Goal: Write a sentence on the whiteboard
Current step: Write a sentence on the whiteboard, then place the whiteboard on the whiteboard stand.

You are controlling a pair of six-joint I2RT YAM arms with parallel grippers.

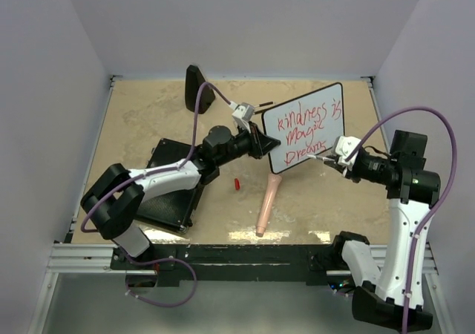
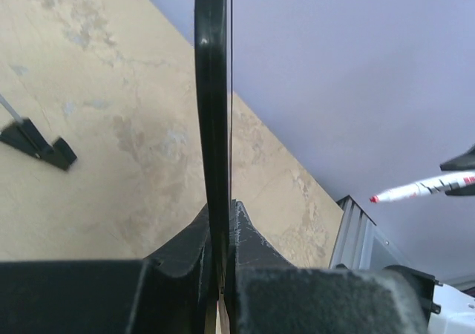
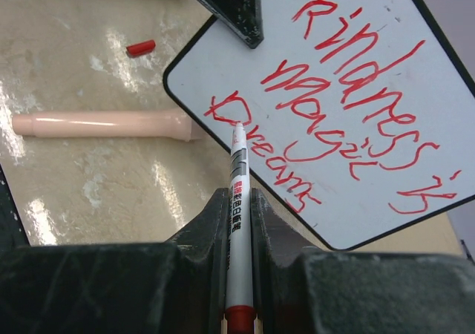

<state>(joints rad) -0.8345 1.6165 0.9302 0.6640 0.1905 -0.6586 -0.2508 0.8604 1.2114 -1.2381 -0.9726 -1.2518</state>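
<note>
I should move my left gripper to the left in the top view, lower the whiteboard (image 1: 304,126) onto the silver wire stand (image 1: 265,104) and let go, since "Dreams" is fully written.
The whiteboard (image 1: 304,126) is held tilted up off the table, with "Kindness is Magic Dreams" in red on its face (image 3: 356,111). My left gripper (image 1: 266,142) is shut on its left edge. In the left wrist view the board's black rim (image 2: 215,111) runs edge-on between the closed fingers of that gripper (image 2: 223,215). My right gripper (image 1: 332,158) is shut on a white marker (image 3: 237,178) with red ink, and the tip points at the "D" of "Dreams". The left wrist view shows the marker (image 2: 423,189) a little off the board's face.
A black ribbed case (image 1: 174,185) lies under the left arm. A red cap (image 1: 237,184) and a pale pink tube (image 1: 267,204) lie in front of the board. A tall black object sits at the back, and a silver wire stand with black feet is on the table.
</note>
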